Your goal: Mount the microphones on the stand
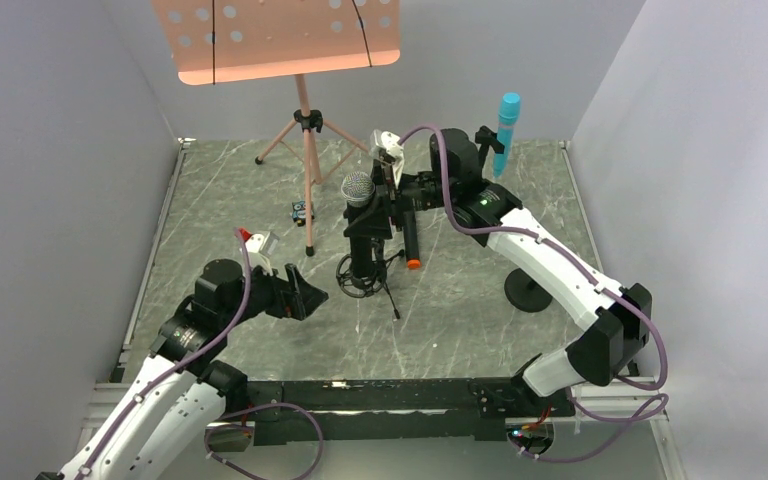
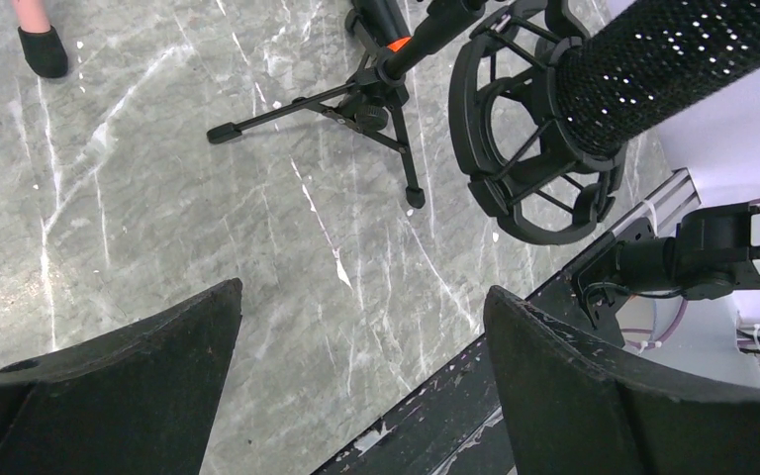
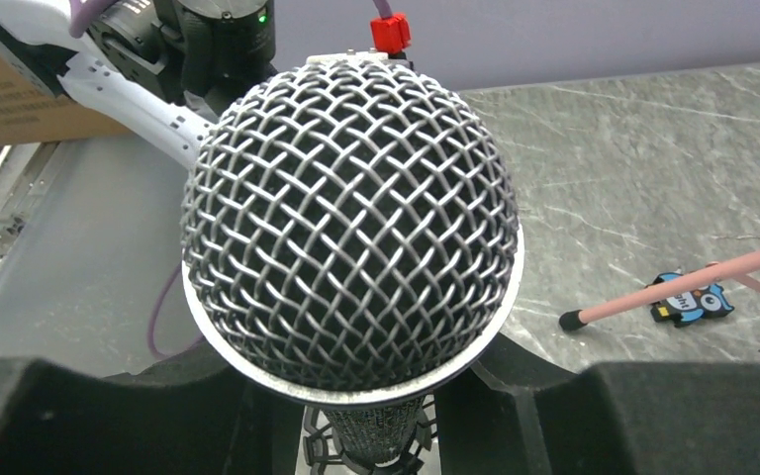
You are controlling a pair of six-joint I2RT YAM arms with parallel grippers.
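Next, my right gripper lowers the microphone deeper through the black ring mount [image 1: 358, 275] [image 3: 370, 459] below it and releases, as the microphone's body still stands high above the ring.
The black microphone with the silver mesh head [image 1: 358, 187] is held with its lower end just entering a black ring mount [image 1: 358, 275] on a small tripod. Its head fills the right wrist view [image 3: 351, 228]. My right gripper [image 1: 372, 222] is shut on its body just under the head, one finger on each side [image 3: 371, 416]. The black microphone with the orange end [image 1: 411, 243] is just right of the mount, orange end toward me. The turquoise microphone [image 1: 507, 128] stands upright in a clip at the back right. My left gripper [image 1: 300, 292] is open and empty, low, left of the mount [image 2: 361, 292].
A pink music stand [image 1: 275, 35] on pink tripod legs [image 1: 308, 150] stands at the back. A small blue owl figure [image 1: 302, 211] lies near it [image 3: 688, 300]. A black round stand base [image 1: 527, 290] sits on the right. Grey walls enclose three sides.
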